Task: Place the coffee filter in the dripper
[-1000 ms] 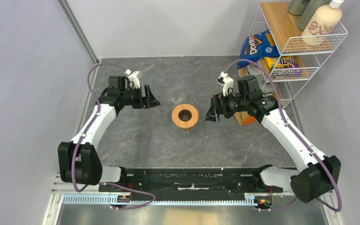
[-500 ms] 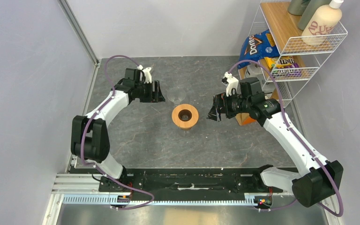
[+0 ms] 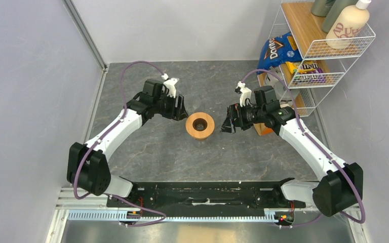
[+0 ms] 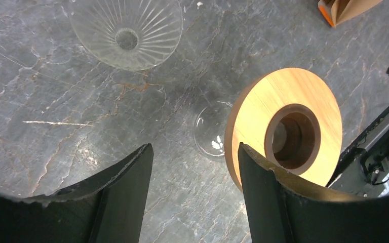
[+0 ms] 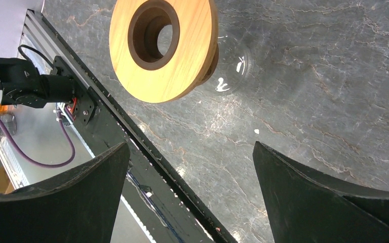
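My left gripper needs to move outward and down onto the near rim of the glass cone next, because the cone is outward of my fingers and below them.
The dripper's orange-brown wooden collar (image 3: 199, 125) stands mid-table on a small clear glass foot (image 4: 210, 132); it also shows in the left wrist view (image 4: 283, 109) and the right wrist view (image 5: 164, 48). A clear ribbed glass cone (image 4: 126, 33) sits apart on the table beyond it. The tan coffee filter (image 4: 352, 7) lies in an orange holder at the right, partly under my right arm (image 3: 264, 127). My left gripper (image 3: 178, 110) is open and empty just left of the collar. My right gripper (image 3: 228, 123) is open and empty just right of it.
A white wire shelf (image 3: 329, 48) at the back right holds a Doritos bag (image 3: 276, 48), a candy bag (image 3: 309, 68) and bottles (image 3: 352, 23). A black rail (image 3: 202, 195) runs along the near edge. Grey walls close in the left and back.
My left arm has swung right, bringing its open gripper from the left side over to the collar's left edge. My right gripper has barely moved.
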Controlling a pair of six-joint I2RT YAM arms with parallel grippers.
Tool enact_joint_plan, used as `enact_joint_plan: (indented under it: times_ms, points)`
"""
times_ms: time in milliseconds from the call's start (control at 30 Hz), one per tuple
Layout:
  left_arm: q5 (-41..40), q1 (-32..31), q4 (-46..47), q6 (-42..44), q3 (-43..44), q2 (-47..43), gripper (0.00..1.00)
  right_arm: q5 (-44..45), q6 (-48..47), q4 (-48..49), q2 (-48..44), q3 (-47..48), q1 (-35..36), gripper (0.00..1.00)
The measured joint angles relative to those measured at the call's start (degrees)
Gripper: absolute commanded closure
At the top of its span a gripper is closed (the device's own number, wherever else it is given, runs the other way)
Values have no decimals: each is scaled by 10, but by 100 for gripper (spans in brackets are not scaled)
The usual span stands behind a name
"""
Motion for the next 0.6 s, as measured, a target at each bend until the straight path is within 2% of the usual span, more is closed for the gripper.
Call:
enact_joint_plan:
  times_ms: [600]
  points:
    - [-40,-23,2,2,0,28,31,-4,0,2,0,0,0,1]
